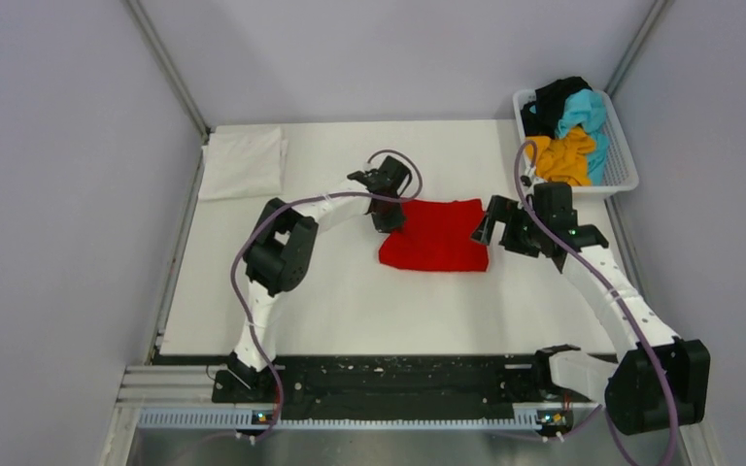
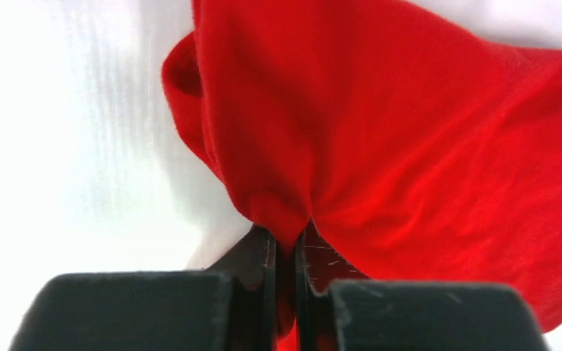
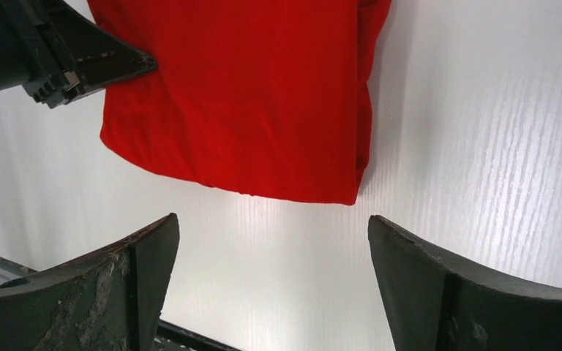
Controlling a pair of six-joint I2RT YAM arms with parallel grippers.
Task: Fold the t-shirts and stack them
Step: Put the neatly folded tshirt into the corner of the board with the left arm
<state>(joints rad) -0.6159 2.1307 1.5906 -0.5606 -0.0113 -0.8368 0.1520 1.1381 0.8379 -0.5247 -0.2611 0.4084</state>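
My left gripper moves up, outward and to the left in the top view next. It releases the red t-shirt atop the white t-shirt [image 1: 243, 163], since both are folded.
A bright red t-shirt [image 1: 437, 236] lies folded into a rough rectangle in the middle of the table. My left gripper [image 1: 389, 219] is shut on its left edge; in the left wrist view the red cloth [image 2: 410, 139] is pinched between the jaws of that gripper [image 2: 286, 245]. My right gripper [image 1: 487, 227] is open and empty beside the shirt's right edge; in the right wrist view the shirt [image 3: 249, 95] lies beyond the tips of that gripper [image 3: 272, 227]. A folded white t-shirt [image 1: 243, 163] lies at the back left. Orange-yellow [image 1: 565, 158], turquoise [image 1: 585, 114] and black [image 1: 554, 100] t-shirts sit in the basket.
A white plastic mesh basket [image 1: 626, 165] stands at the back right corner. Metal frame posts rise at the back corners. A black rail [image 1: 389, 379] runs along the near table edge between the arm bases.
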